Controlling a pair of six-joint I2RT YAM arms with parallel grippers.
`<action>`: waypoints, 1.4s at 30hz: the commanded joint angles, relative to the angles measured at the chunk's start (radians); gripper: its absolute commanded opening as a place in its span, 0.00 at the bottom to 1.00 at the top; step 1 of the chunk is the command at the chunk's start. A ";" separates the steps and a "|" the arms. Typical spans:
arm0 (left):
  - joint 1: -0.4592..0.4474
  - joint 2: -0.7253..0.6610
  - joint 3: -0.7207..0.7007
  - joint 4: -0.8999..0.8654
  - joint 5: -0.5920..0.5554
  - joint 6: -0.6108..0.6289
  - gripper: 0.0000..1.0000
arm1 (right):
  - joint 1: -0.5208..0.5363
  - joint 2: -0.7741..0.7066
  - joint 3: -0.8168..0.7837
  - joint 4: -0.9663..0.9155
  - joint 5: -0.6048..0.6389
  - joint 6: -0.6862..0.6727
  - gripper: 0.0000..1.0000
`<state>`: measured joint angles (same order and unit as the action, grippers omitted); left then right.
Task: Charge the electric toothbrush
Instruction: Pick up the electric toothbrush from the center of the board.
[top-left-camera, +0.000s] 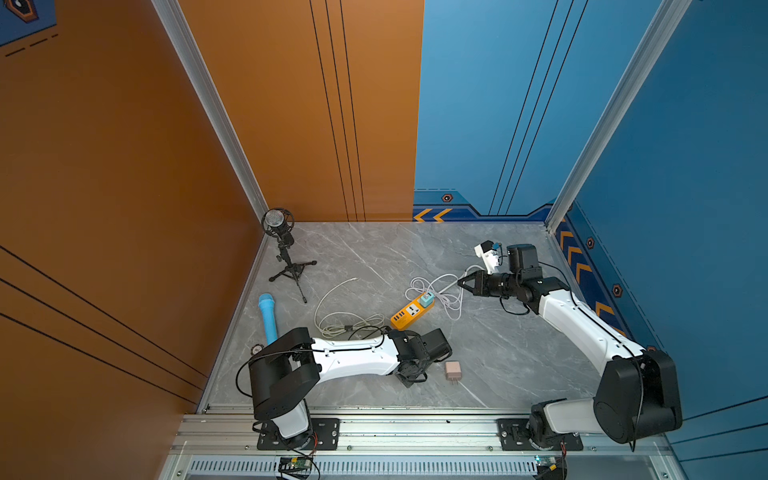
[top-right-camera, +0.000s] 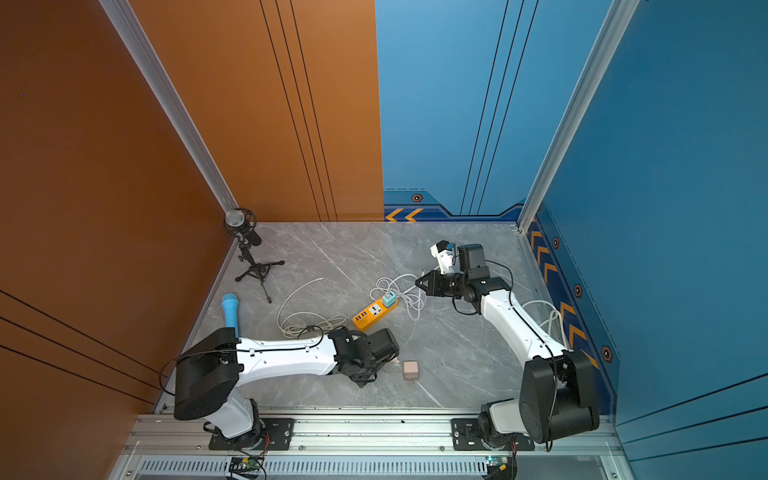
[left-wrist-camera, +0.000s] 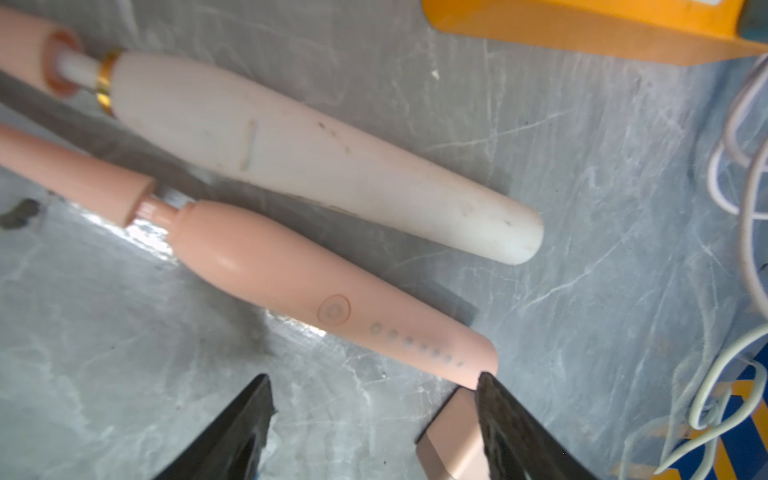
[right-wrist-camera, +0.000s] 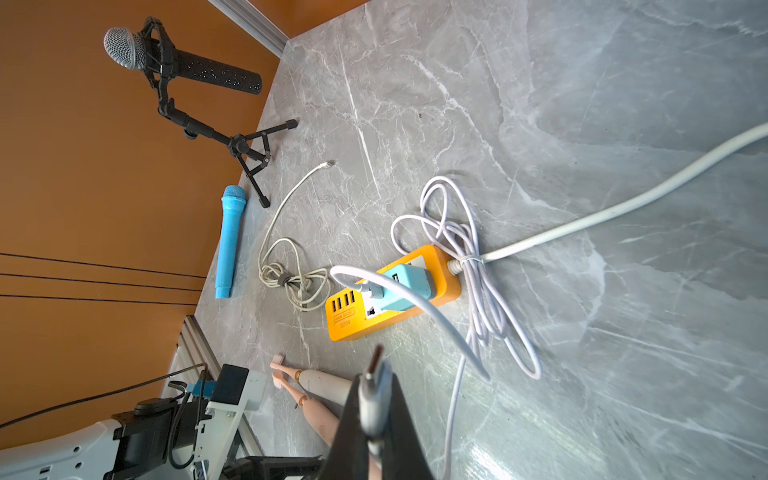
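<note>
My left gripper should turn in line with the pink toothbrush's handle and go down with its fingers on either side of the handle's part by its button (left-wrist-camera: 356, 318), because the handle slants below my open fingers.
Two electric toothbrushes lie side by side on the marble top, a white one (left-wrist-camera: 324, 166) and a pink one (left-wrist-camera: 311, 286). My left gripper (left-wrist-camera: 374, 386) hovers open beside the pink handle, near its butt end, with part of a pink adapter block showing between its fingers. In both top views the left arm covers the toothbrushes. My right gripper (top-left-camera: 460, 283) is shut on the USB-C plug (right-wrist-camera: 376, 361) of a white cable. That cable loops back to a teal charger (top-left-camera: 426, 298) plugged into the orange power strip (top-left-camera: 411, 311).
A pink adapter block (top-left-camera: 453, 370) lies beside the left gripper's finger. A coiled beige cable (top-left-camera: 345, 322), a blue toy microphone (top-left-camera: 268, 318) and a black microphone on a tripod (top-left-camera: 282, 241) occupy the left side. The strip's thick white cord (right-wrist-camera: 602, 212) runs off to the right.
</note>
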<state>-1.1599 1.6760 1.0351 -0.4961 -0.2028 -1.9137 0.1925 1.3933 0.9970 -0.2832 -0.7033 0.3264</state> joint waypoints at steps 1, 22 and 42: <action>-0.004 0.034 0.032 -0.050 -0.036 -0.059 0.78 | -0.007 -0.013 -0.008 0.039 -0.006 0.026 0.00; 0.031 0.181 0.143 -0.195 0.017 -0.096 0.65 | -0.017 0.027 -0.020 0.072 -0.032 0.068 0.00; 0.033 0.144 0.067 -0.197 0.032 -0.124 0.17 | 0.017 -0.007 -0.015 0.064 -0.026 0.062 0.00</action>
<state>-1.1297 1.8179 1.1435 -0.6399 -0.1722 -2.0331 0.1989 1.4139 0.9859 -0.2306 -0.7151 0.3904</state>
